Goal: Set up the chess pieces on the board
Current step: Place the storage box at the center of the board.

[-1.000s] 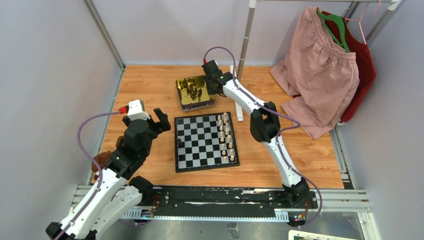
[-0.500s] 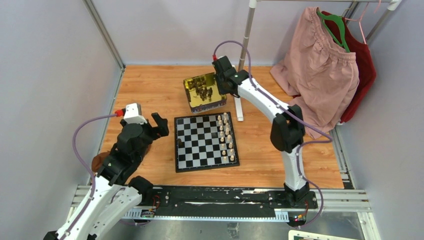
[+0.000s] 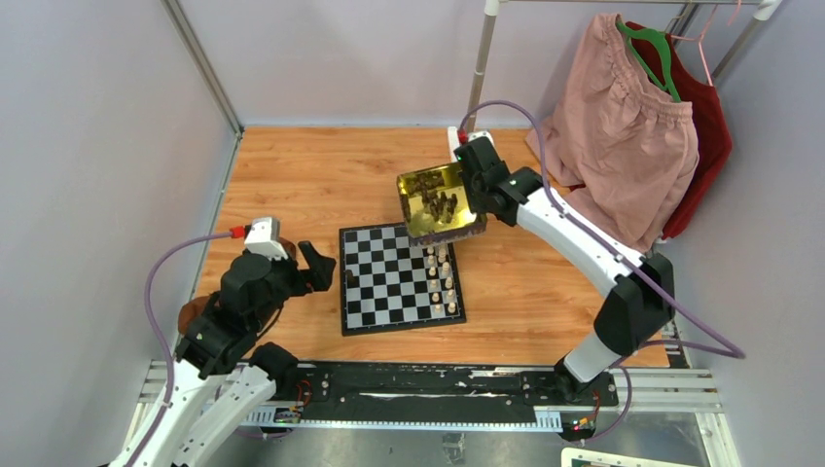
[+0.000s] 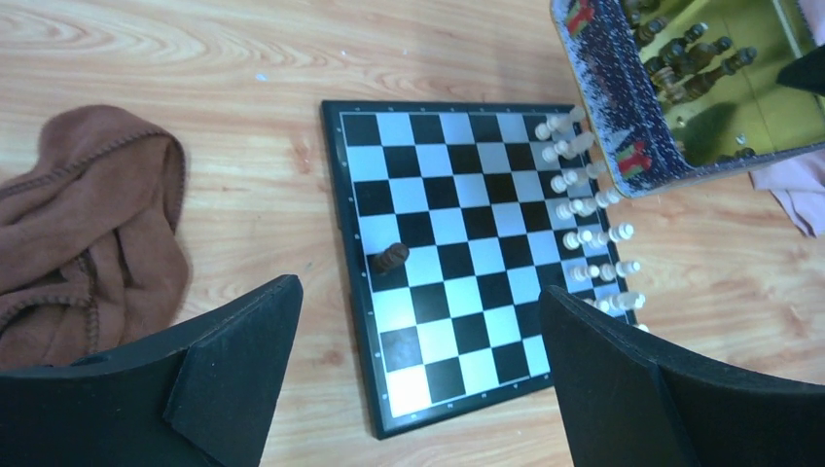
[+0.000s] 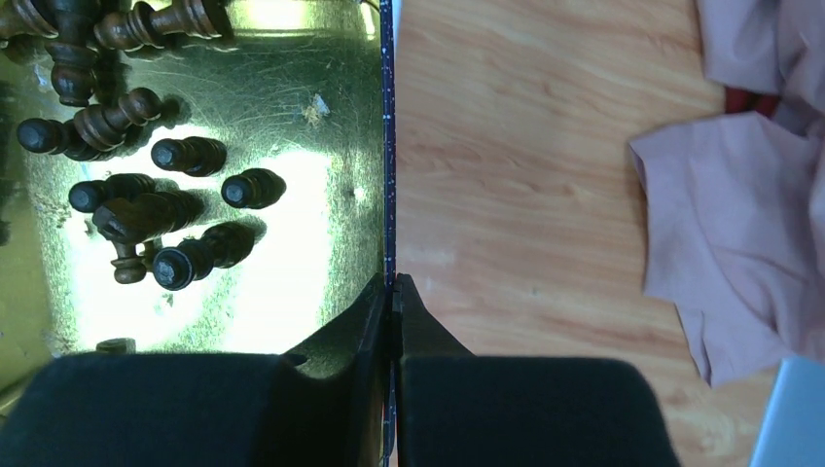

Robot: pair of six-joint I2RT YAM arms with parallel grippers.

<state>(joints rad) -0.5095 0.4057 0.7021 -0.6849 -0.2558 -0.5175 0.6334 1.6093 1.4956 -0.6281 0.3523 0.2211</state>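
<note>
My right gripper will carry the tray (image 3: 420,216) to the bare tabletop below it, to its right in the top view and clear of the board, then lower the tray and let go.
The checkered board (image 3: 375,292) lies mid-table; it also shows in the left wrist view (image 4: 457,292). Cream-white pieces (image 3: 441,277) stand in its two right columns (image 4: 589,209). One dark piece (image 4: 391,257) stands at the board's left edge. My right gripper (image 3: 474,190) is shut on the wall of the gold tray (image 3: 420,216) and holds it, tilted, above the board's far right corner. Several dark pieces (image 5: 146,209) lie in the tray (image 5: 292,117), pinched at my right gripper (image 5: 392,284). My left gripper (image 3: 319,265) is open and empty, left of the board (image 4: 418,292).
A brown cloth (image 4: 88,224) lies on the table left of the board, beside my left arm (image 3: 193,313). A pink garment (image 3: 623,136) and a red one hang on a rack at the far right. The rack's metal pole (image 3: 477,88) stands behind the tray.
My right arm has lifted the gold tray and carried it right and nearer, from beyond the board to above its far right corner. My left arm has drawn back a little.
</note>
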